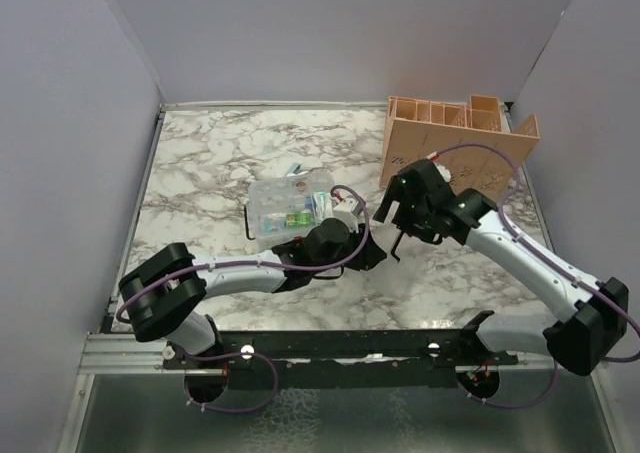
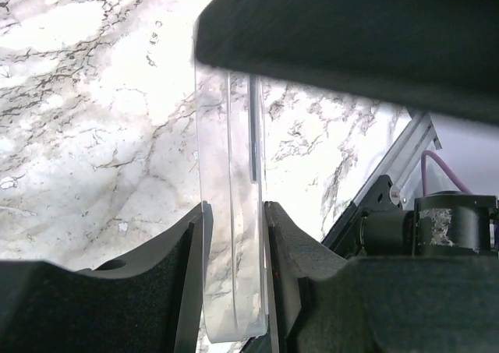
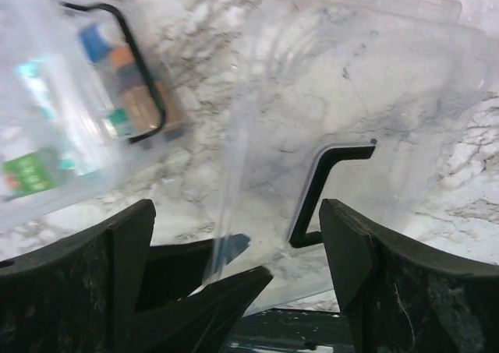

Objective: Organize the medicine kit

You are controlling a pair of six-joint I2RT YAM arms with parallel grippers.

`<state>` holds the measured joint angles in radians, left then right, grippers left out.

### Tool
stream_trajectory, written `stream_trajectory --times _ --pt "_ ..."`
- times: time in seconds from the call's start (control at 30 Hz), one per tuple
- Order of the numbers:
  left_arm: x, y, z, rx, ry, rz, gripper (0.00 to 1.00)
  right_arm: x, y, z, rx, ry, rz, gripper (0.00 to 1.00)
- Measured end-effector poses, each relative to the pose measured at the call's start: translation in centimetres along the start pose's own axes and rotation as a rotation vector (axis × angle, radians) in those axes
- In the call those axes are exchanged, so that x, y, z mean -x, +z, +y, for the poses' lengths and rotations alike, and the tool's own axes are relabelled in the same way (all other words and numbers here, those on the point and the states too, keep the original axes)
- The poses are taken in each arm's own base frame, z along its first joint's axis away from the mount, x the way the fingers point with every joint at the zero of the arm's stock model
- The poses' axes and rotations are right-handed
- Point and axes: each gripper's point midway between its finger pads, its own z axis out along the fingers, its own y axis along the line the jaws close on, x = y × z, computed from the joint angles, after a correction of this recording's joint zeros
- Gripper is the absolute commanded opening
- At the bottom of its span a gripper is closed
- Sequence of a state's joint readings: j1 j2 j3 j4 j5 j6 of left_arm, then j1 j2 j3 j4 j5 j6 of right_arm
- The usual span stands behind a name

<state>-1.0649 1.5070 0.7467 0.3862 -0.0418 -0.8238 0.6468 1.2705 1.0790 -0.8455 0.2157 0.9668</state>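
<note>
The open box (image 1: 288, 206) is to the left of my left gripper in the top view, so I need to raise that gripper next and bring the lid over the box to release it.
The medicine kit (image 1: 285, 211), a small clear box with packets inside, lies open left of centre on the marble table; the right wrist view shows it at upper left (image 3: 54, 135). Its clear lid (image 2: 234, 213) is off the box and stands on edge between my left gripper's fingers (image 2: 284, 259). My left gripper (image 1: 372, 251) is shut on the lid's rim, right of the box. In the right wrist view the lid (image 3: 366, 80) and its black handle (image 3: 320, 189) fill the space ahead. My right gripper (image 1: 395, 235) is open, its fingers wide either side of the lid without touching it.
A peach slotted organizer (image 1: 455, 143) leans at the back right, close behind the right arm. Grey walls close in the table (image 1: 200, 163) on the left, back and right. The two grippers are very close together at the table's middle.
</note>
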Motion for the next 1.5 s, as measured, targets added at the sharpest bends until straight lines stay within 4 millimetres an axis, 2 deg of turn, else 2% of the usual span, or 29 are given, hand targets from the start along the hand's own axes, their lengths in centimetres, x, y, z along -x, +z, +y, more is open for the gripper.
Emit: stream_trajectory --times 0.17,0.3,0.43,0.53,0.63,0.77,0.97,1.07,1.17,1.37,1.5 --pt "0.4 -0.3 -0.3 -0.007 0.014 0.001 0.13 3.0 -4.3 1.9 0.117 0.052 -0.107 0.86" --pt "1.7 -0.7 -0.7 0.003 0.021 -0.002 0.13 4.8 -7.6 3.0 0.216 0.089 -0.186 0.84" --pt "4.8 -2.0 -1.6 0.000 0.002 -0.050 0.13 6.6 -11.3 4.1 0.348 0.121 -0.281 0.84" --pt "7.8 -3.6 -2.0 -0.008 -0.035 -0.110 0.13 7.8 -14.2 4.9 0.460 0.137 -0.356 0.84" --pt "10.8 -5.9 -2.3 -0.014 -0.091 -0.179 0.13 8.7 -16.5 5.7 0.553 0.136 -0.410 0.85" --pt "14.3 -9.1 -2.7 -0.015 -0.175 -0.271 0.11 9.3 -18.5 7.0 0.651 0.110 -0.451 0.93" --pt "19.9 -16.4 -3.9 -0.036 -0.288 -0.535 0.10 9.5 -19.1 8.9 0.749 0.088 -0.456 0.94" --pt "22.8 -19.0 -4.8 -0.043 -0.322 -0.653 0.10 9.6 -19.0 10.4 0.801 0.105 -0.432 0.94" --pt "25.0 -20.6 -5.2 -0.035 -0.349 -0.742 0.10 9.6 -18.4 12.6 0.864 0.144 -0.382 0.94" --pt "28.2 -22.5 -5.3 -0.014 -0.408 -0.888 0.10 9.3 -16.6 16.6 0.977 0.252 -0.242 0.94" --pt "29.8 -23.1 -5.5 -0.022 -0.451 -0.959 0.10 9.9 -17.2 18.6 1.070 0.349 -0.187 0.91"
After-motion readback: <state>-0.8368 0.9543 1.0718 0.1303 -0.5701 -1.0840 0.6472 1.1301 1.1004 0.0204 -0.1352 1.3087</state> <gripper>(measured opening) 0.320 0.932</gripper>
